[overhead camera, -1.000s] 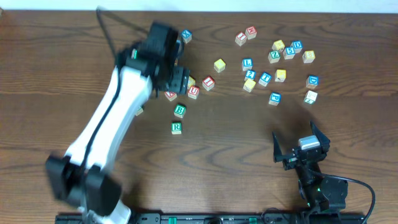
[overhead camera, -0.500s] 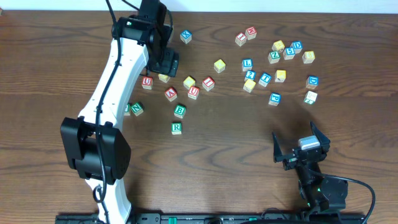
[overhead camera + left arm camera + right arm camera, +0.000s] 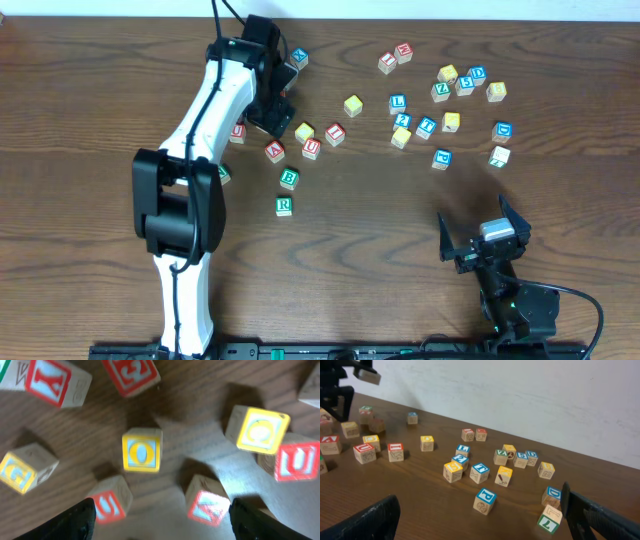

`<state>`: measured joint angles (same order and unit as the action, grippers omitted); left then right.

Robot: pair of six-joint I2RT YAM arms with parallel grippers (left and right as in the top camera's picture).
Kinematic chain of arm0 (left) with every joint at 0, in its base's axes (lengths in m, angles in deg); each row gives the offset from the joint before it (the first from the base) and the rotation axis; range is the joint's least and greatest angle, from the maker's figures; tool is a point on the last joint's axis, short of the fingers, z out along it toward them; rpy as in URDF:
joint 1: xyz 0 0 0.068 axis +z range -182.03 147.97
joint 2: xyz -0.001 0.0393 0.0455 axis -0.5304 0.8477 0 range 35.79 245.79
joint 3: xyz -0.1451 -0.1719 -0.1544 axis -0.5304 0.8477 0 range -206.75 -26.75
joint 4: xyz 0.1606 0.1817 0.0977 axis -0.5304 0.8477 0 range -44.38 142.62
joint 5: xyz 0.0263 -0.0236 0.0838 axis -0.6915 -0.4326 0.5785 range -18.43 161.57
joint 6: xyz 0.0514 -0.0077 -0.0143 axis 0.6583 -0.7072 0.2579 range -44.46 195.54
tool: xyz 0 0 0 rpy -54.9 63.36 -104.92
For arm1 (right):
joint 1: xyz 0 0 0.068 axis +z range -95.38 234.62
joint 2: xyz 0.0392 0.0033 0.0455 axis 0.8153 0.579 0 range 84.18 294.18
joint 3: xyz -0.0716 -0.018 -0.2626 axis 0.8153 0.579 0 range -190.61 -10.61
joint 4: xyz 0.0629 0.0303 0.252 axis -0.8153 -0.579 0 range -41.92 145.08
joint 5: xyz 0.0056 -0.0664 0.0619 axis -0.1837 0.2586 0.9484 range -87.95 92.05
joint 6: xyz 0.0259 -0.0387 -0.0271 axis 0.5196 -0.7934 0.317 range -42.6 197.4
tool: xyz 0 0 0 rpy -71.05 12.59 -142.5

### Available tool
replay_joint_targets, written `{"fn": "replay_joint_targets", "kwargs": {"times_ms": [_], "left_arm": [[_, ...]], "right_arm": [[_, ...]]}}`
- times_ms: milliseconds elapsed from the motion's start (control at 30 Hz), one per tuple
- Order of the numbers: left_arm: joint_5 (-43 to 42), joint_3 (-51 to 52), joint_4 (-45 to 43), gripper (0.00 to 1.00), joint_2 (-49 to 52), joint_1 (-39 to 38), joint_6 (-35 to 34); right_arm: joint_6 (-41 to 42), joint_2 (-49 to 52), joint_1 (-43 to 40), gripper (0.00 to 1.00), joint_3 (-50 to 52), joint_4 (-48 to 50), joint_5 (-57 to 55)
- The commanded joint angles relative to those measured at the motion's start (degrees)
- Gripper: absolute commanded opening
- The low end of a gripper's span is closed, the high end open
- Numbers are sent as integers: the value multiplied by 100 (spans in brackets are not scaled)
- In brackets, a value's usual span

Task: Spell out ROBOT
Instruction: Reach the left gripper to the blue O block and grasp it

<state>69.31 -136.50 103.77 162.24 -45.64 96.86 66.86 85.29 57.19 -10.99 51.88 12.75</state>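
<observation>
Bare tabletop around the yellow O cube (image 3: 142, 450) gives my fingers room. My left gripper should lower onto that cube next, its open fingers coming down on either side.
My left gripper (image 3: 270, 112) hovers open over the cluster of cubes at the back left, holding nothing. In the left wrist view a yellow O cube (image 3: 142, 450) lies just ahead of the open fingers (image 3: 75, 520); the arm covers it from overhead. A second yellow-faced cube (image 3: 258, 430) (image 3: 304, 131) sits to its right, beside a red U cube (image 3: 297, 460). The green R cube (image 3: 284, 205) and green B cube (image 3: 289, 178) lie nearer the front. A blue T cube (image 3: 427, 125) is among the right-hand group. My right gripper (image 3: 480, 238) rests open at the front right, empty.
Red-lettered cubes surround the yellow O: an S (image 3: 110, 505), an A (image 3: 207, 505), a Y (image 3: 50, 377). A loose scatter of blue, yellow and green cubes (image 3: 485, 500) fills the back right. The table's far edge meets a white wall (image 3: 520, 390).
My left arm still reaches up the table, its gripper coming down over the cube cluster. The cubes and right arm have not moved.
</observation>
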Motion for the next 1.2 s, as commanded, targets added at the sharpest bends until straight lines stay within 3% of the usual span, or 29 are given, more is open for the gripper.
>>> {"fn": "replay_joint_targets", "kwargs": {"times_ms": [0, 1167], "left_arm": [[-4, -136, -229, 84, -20, 24, 221], [-332, 83, -645, 79, 629, 175, 46]], "right_arm": [[83, -9, -37, 99, 7, -26, 0], [83, -9, -37, 99, 7, -26, 0]]}}
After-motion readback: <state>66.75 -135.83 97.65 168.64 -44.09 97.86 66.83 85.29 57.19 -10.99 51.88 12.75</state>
